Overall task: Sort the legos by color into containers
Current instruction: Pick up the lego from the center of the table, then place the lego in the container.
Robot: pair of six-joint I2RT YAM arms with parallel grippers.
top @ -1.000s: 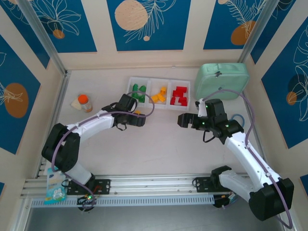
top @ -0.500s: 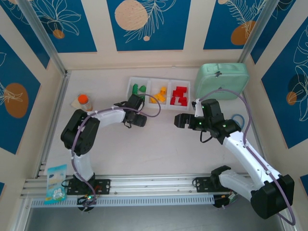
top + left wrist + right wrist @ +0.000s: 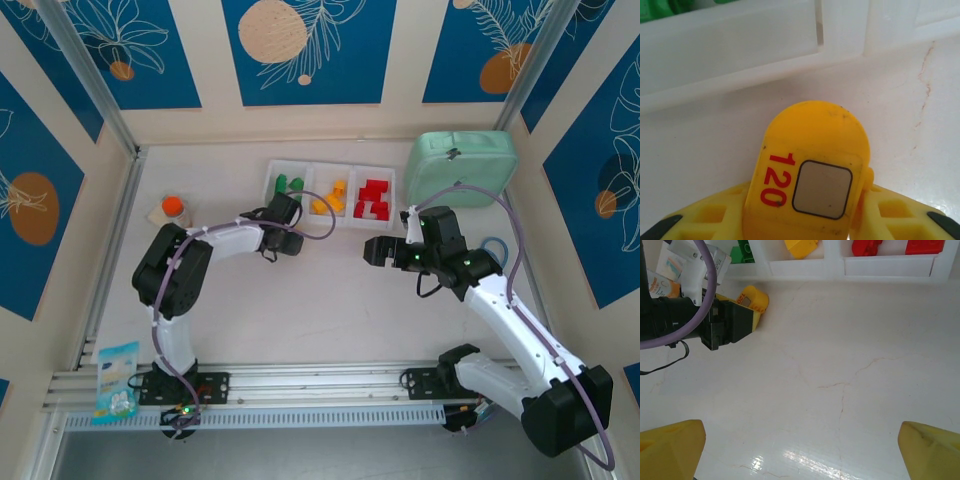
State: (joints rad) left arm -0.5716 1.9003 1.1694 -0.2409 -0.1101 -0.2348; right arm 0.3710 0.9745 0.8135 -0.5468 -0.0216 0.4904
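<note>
My left gripper rises outward over the tray's side next and releases the lego above the yellow legos in the middle cell [image 3: 327,195], as they lie outward of my left gripper.
The white three-compartment tray [image 3: 312,195] sits at the back of the table, with green legos [image 3: 288,188] in its left cell, yellow ones [image 3: 330,196] in the middle and red ones [image 3: 372,200] on the right. Just in front of the tray wall [image 3: 740,55], a yellow lego [image 3: 812,165] printed "120" rests on the table. My left gripper [image 3: 807,217] is shut on it, one yellow finger pressed to each side. The right wrist view shows the same lego [image 3: 754,299] in that gripper. My right gripper [image 3: 372,250] hovers mid-table, open and holding nothing, its fingertips [image 3: 670,445] wide apart.
A mint-green rounded case [image 3: 461,168] stands right of the tray. An orange-capped bottle [image 3: 173,208] stands at the far left. A blue snack packet [image 3: 115,380] lies on the rail near the left base. Bare table lies between the two arms.
My left gripper slid toward the tray and closed on the yellow lego, its arm folding in. The right gripper shifted slightly left and stayed open.
</note>
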